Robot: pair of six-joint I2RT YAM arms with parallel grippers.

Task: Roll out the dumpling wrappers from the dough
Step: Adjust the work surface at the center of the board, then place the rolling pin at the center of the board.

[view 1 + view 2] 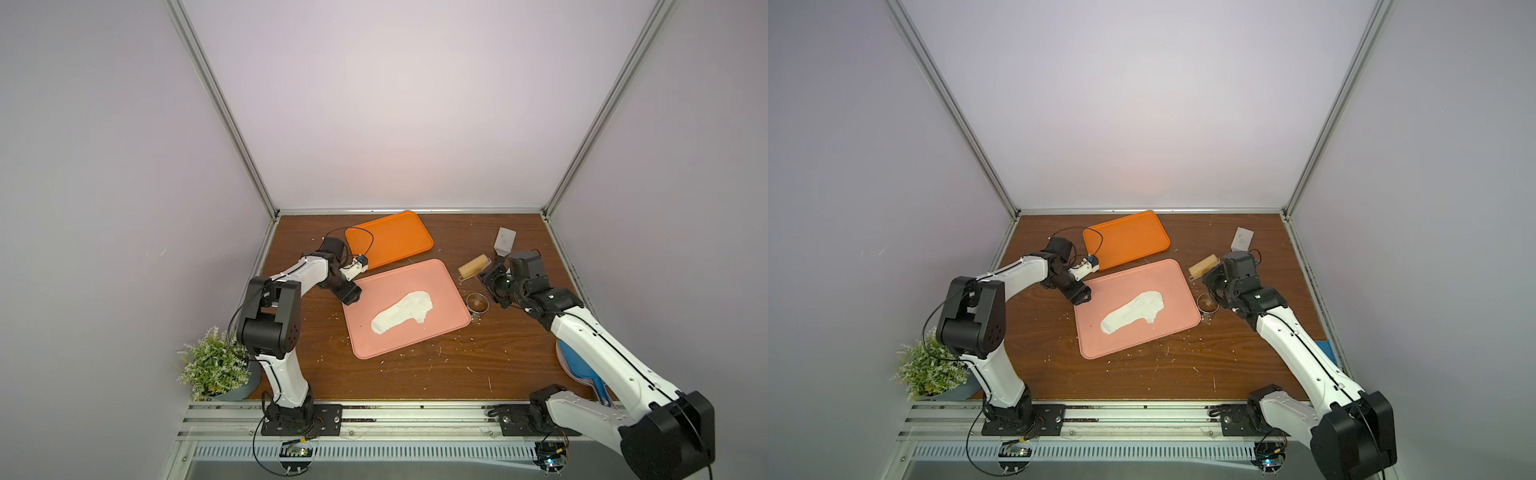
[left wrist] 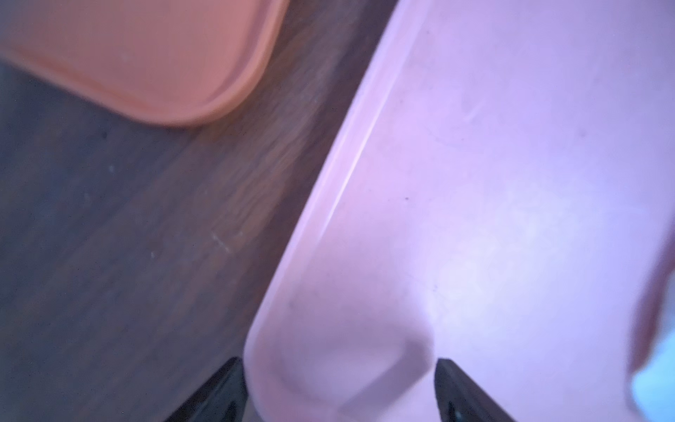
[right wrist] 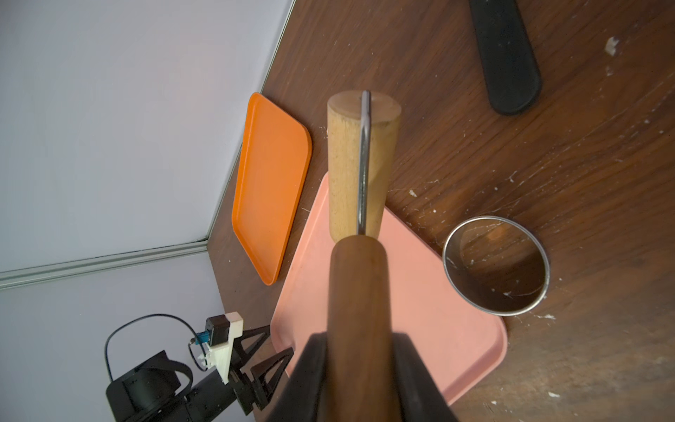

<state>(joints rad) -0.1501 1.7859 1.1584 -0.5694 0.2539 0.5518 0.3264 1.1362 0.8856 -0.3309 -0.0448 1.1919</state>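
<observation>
The robot's right hand should next move outward, then down, to the bare tabletop between orange tray and scraper (image 3: 383, 60) and let go of the roller's handle, because that part of the tabletop is clear.
A long irregular white dough sheet (image 1: 403, 311) (image 1: 1133, 311) lies on the pink tray (image 1: 436, 282) (image 1: 1167, 282). No dumpling wrappers show in any view. My left gripper (image 1: 351, 296) (image 1: 1081, 296) (image 2: 338, 361) (image 3: 280, 338) is open, its jaws standing on either side of the tray's far left corner (image 2: 328, 365). My right gripper (image 1: 496, 286) (image 1: 1214, 282) (image 3: 359, 339) is shut on the dark handle of a wooden roller (image 1: 473, 266) (image 1: 1203, 266) (image 3: 359, 164), just off the tray's far right corner. A small metal ring cutter (image 1: 478, 302) (image 1: 1207, 308) (image 3: 496, 265) stands on the table beside the tray.
An orange tray (image 1: 390, 239) (image 1: 1127, 239) (image 2: 146, 54) (image 3: 272, 186) lies behind the pink one. A metal scraper (image 1: 505, 241) (image 1: 1242, 237) with a black handle (image 3: 506, 58) lies at the back right. A blue tool (image 1: 582, 361) sits under the right arm, and a potted plant (image 1: 212, 365) at the front left. Dough crumbs dot the table.
</observation>
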